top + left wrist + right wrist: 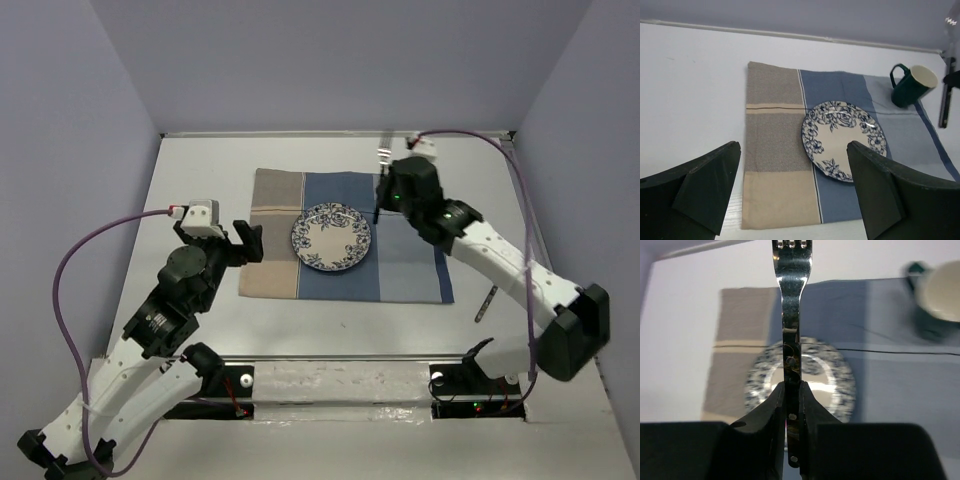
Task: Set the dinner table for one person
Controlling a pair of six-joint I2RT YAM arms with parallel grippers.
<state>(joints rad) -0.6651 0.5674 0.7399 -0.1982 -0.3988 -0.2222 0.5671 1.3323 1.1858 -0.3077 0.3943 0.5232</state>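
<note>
The empty brown part of the placemat is below my right gripper and to its left in the top view, so I will cross the plate [331,237], lower the fork and release it.
My right gripper [791,390] is shut on the dark handle of a silver fork [791,300], whose tines point away from the wrist. From above, the fork [381,160] hangs over the far right part of the plaid placemat [275,230], beyond the blue-flowered plate [331,237]. That placemat lies on the white dinner table [200,180]. My left gripper [250,240] stands open and empty at the placemat's left edge; its wrist view looks past the gripper [794,150] to the plate [842,137] and a green mug [912,85] at the placemat's far right corner.
A knife [486,303] lies on the bare table right of the placemat, near the right arm's base. The mug [937,295] is blurred at the upper right of the right wrist view. Grey walls close in the table on three sides.
</note>
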